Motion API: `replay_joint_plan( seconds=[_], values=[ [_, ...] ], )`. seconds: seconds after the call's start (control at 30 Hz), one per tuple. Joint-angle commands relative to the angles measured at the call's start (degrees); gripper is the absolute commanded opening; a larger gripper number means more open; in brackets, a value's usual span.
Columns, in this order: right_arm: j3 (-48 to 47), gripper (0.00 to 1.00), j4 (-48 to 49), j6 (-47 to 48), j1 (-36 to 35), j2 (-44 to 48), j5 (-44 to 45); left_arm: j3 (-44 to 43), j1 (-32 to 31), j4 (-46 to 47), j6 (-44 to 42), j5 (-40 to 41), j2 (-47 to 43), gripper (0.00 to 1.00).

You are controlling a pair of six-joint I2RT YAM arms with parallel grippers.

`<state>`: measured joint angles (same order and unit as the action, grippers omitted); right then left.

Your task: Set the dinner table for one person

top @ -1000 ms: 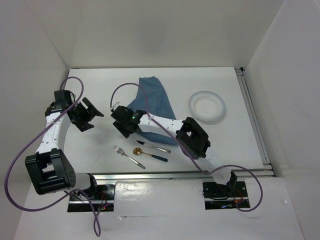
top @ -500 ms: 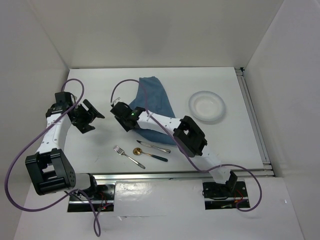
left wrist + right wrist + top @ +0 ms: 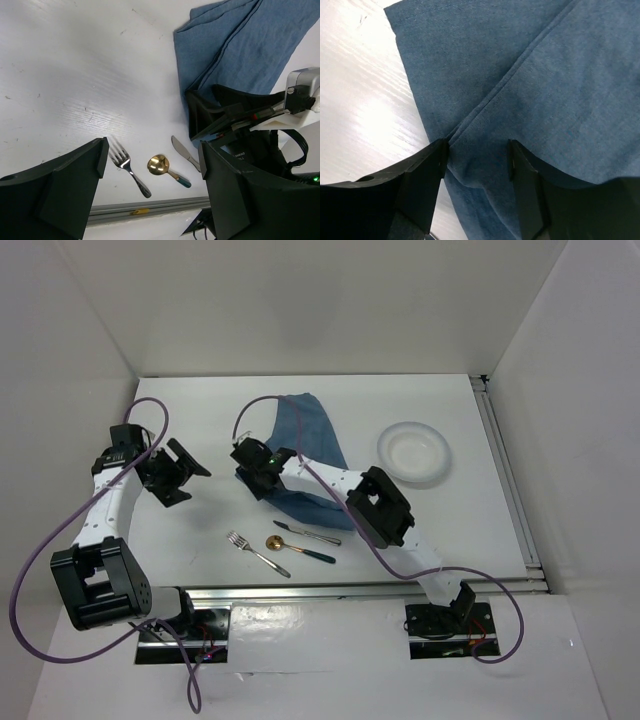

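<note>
My left gripper is above the cloth's nearest corner, which lies to its right in the top view, so I need to move it down and across onto that corner.
The dinner table (image 3: pixel 200 420) is the wide white top with a metal rail (image 3: pixel 350 591) at its front. A blue cloth placemat (image 3: pixel 312 430) lies rumpled and folded at the centre back. My right gripper (image 3: pixel 256 462) is down on the cloth's near-left corner. In the right wrist view its jaws (image 3: pixel 476 150) stand apart, with a raised fold of the cloth (image 3: pixel 545 75) between them. My left gripper (image 3: pixel 190 473) is open and empty above bare table left of the cloth. Its wrist view (image 3: pixel 154 150) shows the cloth (image 3: pixel 250 40) and the right gripper (image 3: pixel 215 117).
A clear round plate (image 3: pixel 414 452) sits at the right. A fork (image 3: pixel 256 552), a gold spoon with a teal handle (image 3: pixel 280 543) and a knife (image 3: pixel 306 533) lie near the front rail; they also show in the left wrist view: fork (image 3: pixel 127 167), spoon (image 3: pixel 160 164), knife (image 3: pixel 185 154).
My right gripper has moved away from the front edge and slightly right, onto the cloth's near-left corner. My left gripper has barely shifted.
</note>
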<state>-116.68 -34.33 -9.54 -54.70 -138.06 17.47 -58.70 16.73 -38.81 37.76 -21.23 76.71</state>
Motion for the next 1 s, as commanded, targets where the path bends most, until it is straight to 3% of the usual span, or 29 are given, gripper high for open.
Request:
replay_joint_plan(
  seconds=[0.0,0.1,0.23,0.27,0.33,0.37,0.4,0.53,0.67,0.97],
  values=[
    [0.1,0.65,0.4,-1.1,-0.1,0.5,-2.7,0.2,0.3,1.1,-0.2,-1.7,-0.7,0.91],
    [0.1,0.65,0.4,-2.2,-0.1,0.5,-3.8,1.0,0.3,1.7,-0.2,-2.2,-0.2,0.91],
    [0.1,0.46,-0.1,-3.3,-0.1,-0.1,-3.2,2.8,0.3,3.8,0.4,-3.7,-0.2,0.91],
    [-0.4,0.33,-0.1,-3.3,-0.1,-0.1,-3.2,2.8,0.3,4.5,1.0,-4.2,0.4,0.91],
    [-1.0,0.18,-0.8,-3.3,-0.1,-0.1,-2.7,3.3,0.3,6.0,1.0,-5.0,1.0,0.91],
    [-1.9,0.03,-1.5,-4.1,-0.1,-0.1,-1.8,3.3,0.3,6.0,1.0,-5.0,1.9,0.9],
    [-3.4,0.0,-2.8,-4.8,0.4,-0.1,-1.8,3.3,0.3,6.9,1.6,-5.6,2.6,0.9],
    [-7.9,0.0,-5.5,-6.1,1.6,3.9,-4.0,2.7,-3.5,9.1,2.8,-3.0,6.3,0.89],
    [-7.7,0.0,-6.0,-7.4,4.9,7.6,-9.4,-3.7,-9.5,7.6,2.8,2.1,14.9,0.89],
    [4.5,0.0,-1.8,-11.7,10.1,17.2,-14.6,-11.4,-16.4,8.0,7.6,9.2,29.8,0.85]
  ],
)
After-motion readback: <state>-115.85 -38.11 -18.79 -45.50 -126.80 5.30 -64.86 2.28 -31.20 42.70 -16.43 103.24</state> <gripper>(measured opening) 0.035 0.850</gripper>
